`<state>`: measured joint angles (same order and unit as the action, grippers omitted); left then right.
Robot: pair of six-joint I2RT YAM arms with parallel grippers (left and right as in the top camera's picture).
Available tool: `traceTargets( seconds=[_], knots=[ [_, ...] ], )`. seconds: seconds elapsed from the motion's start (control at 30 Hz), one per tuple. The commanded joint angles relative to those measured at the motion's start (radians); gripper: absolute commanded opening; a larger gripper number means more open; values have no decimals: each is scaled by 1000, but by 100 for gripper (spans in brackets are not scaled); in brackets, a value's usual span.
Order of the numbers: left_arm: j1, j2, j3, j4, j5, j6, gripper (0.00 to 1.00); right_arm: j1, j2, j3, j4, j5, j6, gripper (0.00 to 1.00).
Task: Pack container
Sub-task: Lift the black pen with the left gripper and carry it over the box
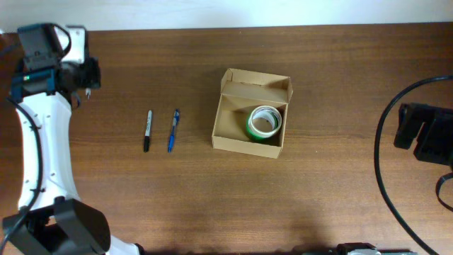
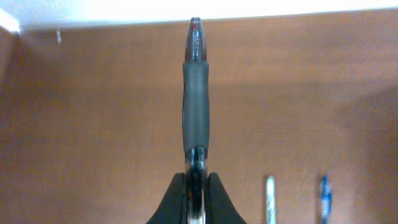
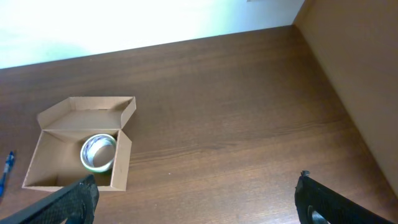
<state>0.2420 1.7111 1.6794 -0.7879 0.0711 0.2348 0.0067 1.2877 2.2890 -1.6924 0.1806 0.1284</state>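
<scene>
I need to swing the dark pen with my left gripper over the bottom of the box beside the tape roll, turning, then lower it and let it go, because the bottom is bare there.
The container (image 1: 228,131) is an open tan cardboard box at the table's middle, flap lid up at its far side; it also shows in the right wrist view (image 3: 56,165). A green tape roll (image 1: 265,122) lies inside it. My left gripper (image 2: 196,186) is at the far left of the table (image 1: 90,73), shut on a pen with a grey grip (image 2: 196,106). A black marker (image 1: 148,130) and a blue pen (image 1: 173,129) lie side by side left of the box. My right gripper (image 3: 196,199) is open and empty at the right edge (image 1: 425,134).
A black cable (image 1: 382,177) loops over the table's right side. The white left arm (image 1: 42,156) runs along the left edge. A brown panel (image 3: 360,74) rises at the right in the right wrist view.
</scene>
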Motion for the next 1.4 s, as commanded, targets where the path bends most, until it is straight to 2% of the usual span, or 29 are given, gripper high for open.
traceTargets(
  seconds=[0.0, 0.33, 0.47, 0.63, 0.83, 1.07, 1.2, 1.37],
  knots=[
    [-69, 1, 26, 48, 11, -2, 2, 7, -2, 11, -6, -17, -1, 99],
    [-382, 39, 26, 273, 15, -1, 1, 7, -2, 11, -6, -32, -1, 99],
    [-518, 60, 26, 307, 61, 56, 1, 7, -6, 11, -6, -32, -1, 99],
    [-675, 68, 26, 286, 188, 228, 1, 7, -13, 11, -6, -32, -2, 99],
    [-784, 68, 26, 137, 326, 469, 1, 7, -26, 11, -6, -32, -1, 99],
    [-774, 69, 26, -200, 359, 791, 1, 7, -41, 11, -6, -32, -1, 99],
    [-756, 77, 26, -291, 359, 890, 1, 7, -42, 11, -6, -39, -1, 99],
    [-752, 134, 26, -288, 343, 922, 1, 7, -42, 11, -6, -47, -1, 99]
  ],
)
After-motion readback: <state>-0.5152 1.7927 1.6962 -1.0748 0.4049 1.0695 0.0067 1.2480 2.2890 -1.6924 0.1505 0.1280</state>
